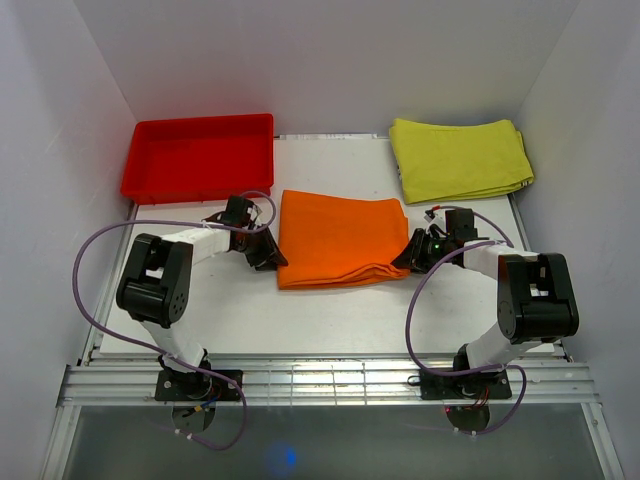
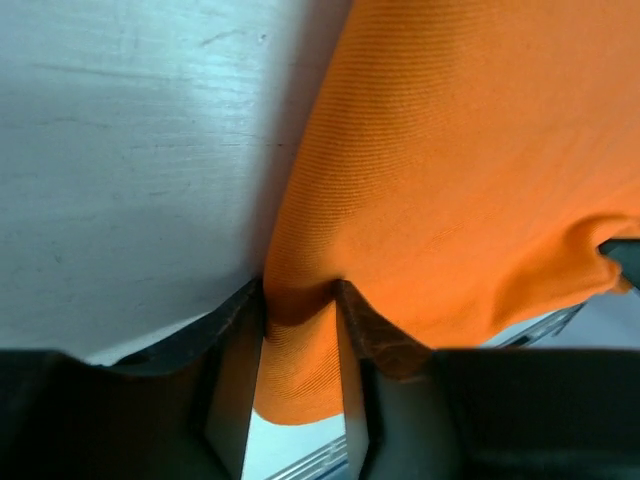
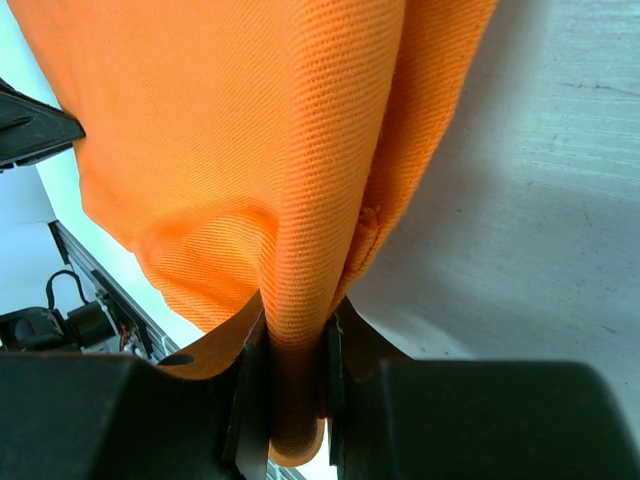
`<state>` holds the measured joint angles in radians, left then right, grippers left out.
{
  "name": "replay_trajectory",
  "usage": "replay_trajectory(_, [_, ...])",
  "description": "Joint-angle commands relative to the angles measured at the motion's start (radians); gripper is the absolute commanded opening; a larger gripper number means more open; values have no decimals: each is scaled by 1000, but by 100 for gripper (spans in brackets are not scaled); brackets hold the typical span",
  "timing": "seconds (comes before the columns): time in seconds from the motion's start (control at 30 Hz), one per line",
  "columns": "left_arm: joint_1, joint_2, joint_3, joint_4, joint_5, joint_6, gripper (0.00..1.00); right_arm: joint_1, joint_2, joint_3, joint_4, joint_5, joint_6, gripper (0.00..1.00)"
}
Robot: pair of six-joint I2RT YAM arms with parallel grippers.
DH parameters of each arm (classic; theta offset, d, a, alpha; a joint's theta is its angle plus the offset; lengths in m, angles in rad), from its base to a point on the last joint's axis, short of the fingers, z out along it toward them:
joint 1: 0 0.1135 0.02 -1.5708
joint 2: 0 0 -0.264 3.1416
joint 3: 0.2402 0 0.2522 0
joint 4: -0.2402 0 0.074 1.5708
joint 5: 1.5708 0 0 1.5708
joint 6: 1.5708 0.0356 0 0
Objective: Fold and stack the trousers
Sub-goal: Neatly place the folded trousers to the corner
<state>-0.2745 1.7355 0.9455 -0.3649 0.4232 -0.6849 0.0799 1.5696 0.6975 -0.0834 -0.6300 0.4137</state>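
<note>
My right gripper lifts outward next and lowers the trousers (image 1: 340,238) onto the yellow-green folded cloth (image 1: 465,160), which lies outward with its top bare, to release them.
The orange trousers (image 1: 340,238) lie folded into a rough rectangle in the middle of the table. My left gripper (image 1: 270,256) is at their left edge and is shut on a fold of the orange fabric (image 2: 300,340). My right gripper (image 1: 408,255) is at their right edge and is shut on a thick bunch of the fabric (image 3: 297,350). Both wrist views are mostly filled with orange cloth (image 2: 460,170) hanging from the jaws over the white table (image 3: 540,200).
A red plastic tray (image 1: 200,155) stands at the back left. A yellow-green folded cloth (image 1: 458,158) lies at the back right. White walls close in the table on three sides. A metal rail (image 1: 330,382) runs along the near edge.
</note>
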Motion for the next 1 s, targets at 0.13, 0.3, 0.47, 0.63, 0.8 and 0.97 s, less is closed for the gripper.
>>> replay_trajectory(0.13, [-48, 10, 99, -42, -80, 82, 0, 8, -33, 94, -84, 59, -110, 8])
replay_trajectory(0.3, [-158, 9, 281, -74, -152, 243, 0, 17, -97, 190, -190, 154, -214, 8])
replay_trajectory(0.47, [-265, 21, 409, -120, -241, 358, 0, 52, -161, 310, -274, 320, -384, 8])
replay_trajectory(0.63, [-293, 4, 513, -111, -258, 386, 0, 57, -206, 388, -282, 421, -512, 8])
replay_trajectory(0.8, [-304, -10, 602, -72, -245, 400, 0, 55, -269, 425, -231, 440, -588, 8])
replay_trajectory(0.97, [-330, -10, 703, -28, -227, 426, 0, 47, -280, 506, -202, 467, -639, 8])
